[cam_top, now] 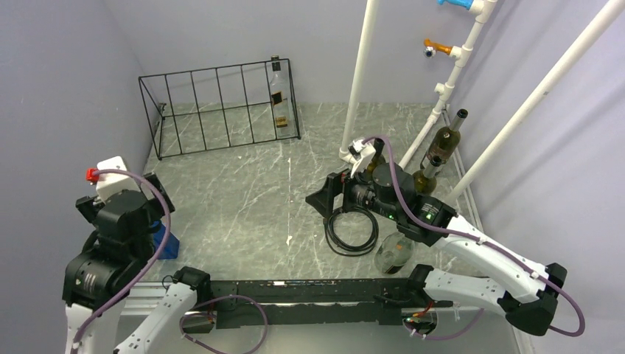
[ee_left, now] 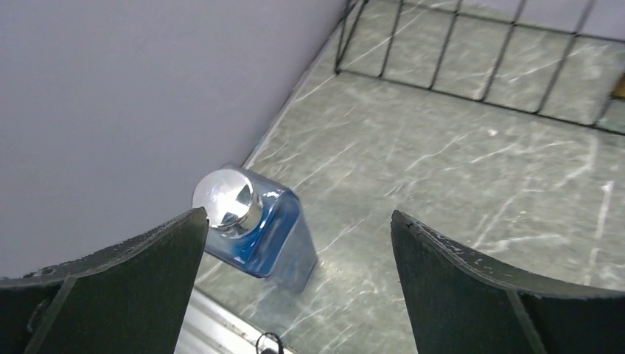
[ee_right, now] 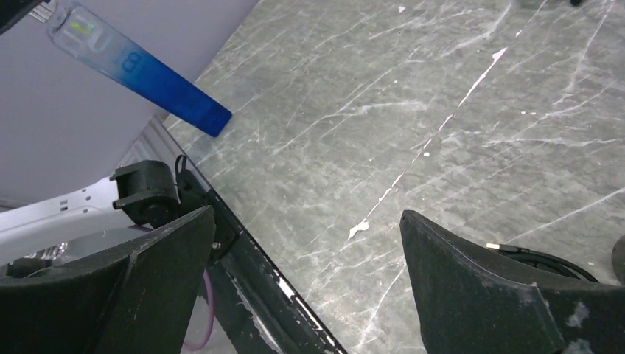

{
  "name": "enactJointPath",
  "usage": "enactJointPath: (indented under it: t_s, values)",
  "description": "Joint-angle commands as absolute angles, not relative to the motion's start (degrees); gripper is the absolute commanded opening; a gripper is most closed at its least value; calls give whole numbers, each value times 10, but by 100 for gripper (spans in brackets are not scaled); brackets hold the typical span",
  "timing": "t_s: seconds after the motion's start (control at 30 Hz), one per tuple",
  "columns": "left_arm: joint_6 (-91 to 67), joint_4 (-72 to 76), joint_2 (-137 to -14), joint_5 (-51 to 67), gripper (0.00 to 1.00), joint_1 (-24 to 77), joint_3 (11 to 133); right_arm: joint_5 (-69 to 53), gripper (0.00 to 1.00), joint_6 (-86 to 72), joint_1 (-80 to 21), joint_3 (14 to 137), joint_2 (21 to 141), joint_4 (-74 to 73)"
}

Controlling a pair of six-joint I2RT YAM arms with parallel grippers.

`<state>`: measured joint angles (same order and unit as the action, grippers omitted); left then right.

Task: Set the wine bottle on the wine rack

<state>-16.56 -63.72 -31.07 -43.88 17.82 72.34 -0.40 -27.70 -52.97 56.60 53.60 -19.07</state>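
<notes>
The blue bottle's chrome cap (ee_left: 227, 200) sits beside one fingertip. Next, my left gripper shifts toward the left in the wrist view and lowers over the cap.
The black wire wine rack (cam_top: 221, 110) stands at the back left; its near corner shows in the left wrist view (ee_left: 472, 66). A clear bottle with a dark label (cam_top: 278, 96) stands upright in its rightmost slot. Two dark wine bottles (cam_top: 444, 141) (cam_top: 425, 179) stand at the right by the white pipes, behind my right arm. My right gripper (cam_top: 326, 199) (ee_right: 306, 217) is open and empty, high above the floor, pointing left. My left gripper (cam_top: 157, 195) (ee_left: 298, 221) is open and empty above a blue bottle (ee_left: 254, 225).
The blue square bottle with a chrome cap (cam_top: 166, 241) (ee_right: 147, 70) stands by the left wall. A white pipe frame (cam_top: 361, 81) rises at the back right. A black cable coil (cam_top: 352, 234) and a clear round bottle (cam_top: 394, 252) lie under my right arm. The base rail (ee_right: 250, 273) runs along the near edge.
</notes>
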Motion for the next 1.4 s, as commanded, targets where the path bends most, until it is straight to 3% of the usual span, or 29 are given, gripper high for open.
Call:
enactJointPath:
  t_s: [0.0, 0.23, 0.5, 0.9, 1.1, 1.37]
  values:
    - [-256, -707, -321, -538, 98, 177, 710, 29, 100, -288, -551, 581, 535, -164]
    - [-236, -632, -258, -600, 84, 177, 633, 46, 100, -294, -567, 581, 531, -174]
    - [-182, -531, -253, -657, 94, 177, 601, 54, 100, -304, -573, 571, 521, -179]
    - [-179, -451, -265, -697, 87, 176, 549, 61, 100, -307, -576, 570, 511, -186]
    - [-221, -480, -264, -724, 92, 173, 528, 59, 100, -305, -577, 570, 512, -185]
    - [-193, -435, -248, -719, 71, 163, 495, 53, 100, -308, -577, 561, 511, -175]
